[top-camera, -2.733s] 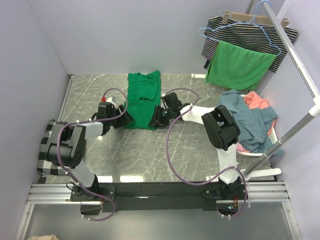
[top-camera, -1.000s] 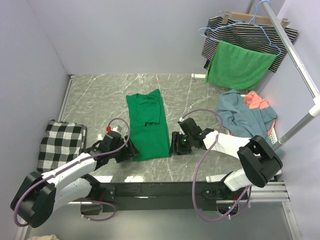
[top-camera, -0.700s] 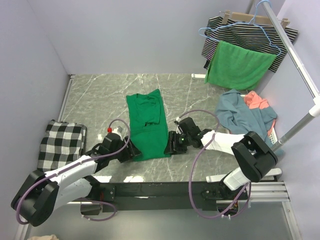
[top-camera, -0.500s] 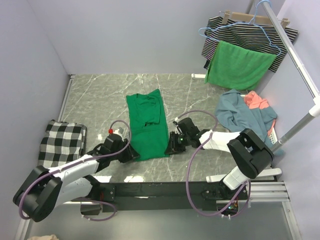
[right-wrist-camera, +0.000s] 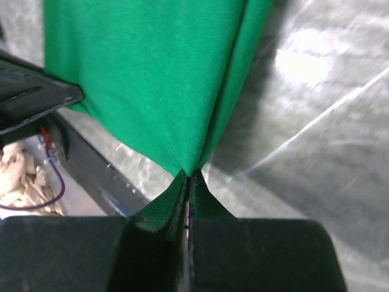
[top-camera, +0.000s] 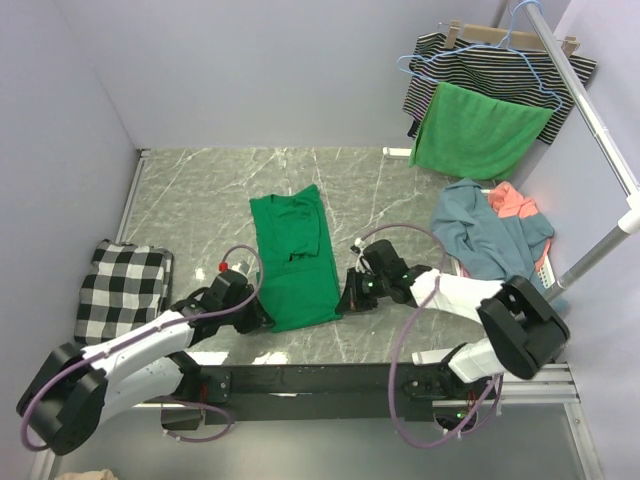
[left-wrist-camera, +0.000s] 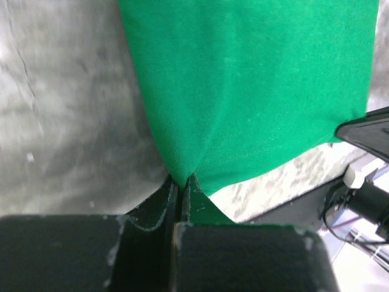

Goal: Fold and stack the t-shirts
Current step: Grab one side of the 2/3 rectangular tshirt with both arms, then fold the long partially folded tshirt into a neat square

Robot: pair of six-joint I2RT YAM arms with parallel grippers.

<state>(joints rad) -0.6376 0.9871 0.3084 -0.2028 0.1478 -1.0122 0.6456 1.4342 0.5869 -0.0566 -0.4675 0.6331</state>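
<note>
I need to lift the t-shirt's near corner outward over the folded t-shirt with my left gripper, because the t-shirt still lies long. I then need to lower the corner onto the t-shirt's neck end (top-camera: 266, 203) and release it.
An emerald green t-shirt (top-camera: 293, 255) lies folded into a long strip on the marble table, neck end away from the arms. My left gripper (top-camera: 262, 318) is shut on its near left corner, and in the left wrist view the cloth (left-wrist-camera: 243, 91) peaks up into the closed jaws of that gripper (left-wrist-camera: 181, 181). My right gripper (top-camera: 346, 297) is shut on the near right corner; the fabric (right-wrist-camera: 152, 79) pinches to a point at this gripper (right-wrist-camera: 189, 174). Both held corners are lifted slightly. A dusty blue t-shirt (top-camera: 492, 240) and a coral one (top-camera: 513, 203) lie heaped at the right.
A black-and-white checked cloth (top-camera: 120, 288) lies at the table's left edge. A brighter green cloth (top-camera: 477, 130) and a striped garment (top-camera: 490, 65) hang on hangers from the rail (top-camera: 590, 110) at back right. The basket (top-camera: 545, 270) under the heap stands by the rail's post.
Both grippers closed from open onto the green t-shirt's near corners. The near hem has since shifted a little toward the arms and lifted at the corners.
</note>
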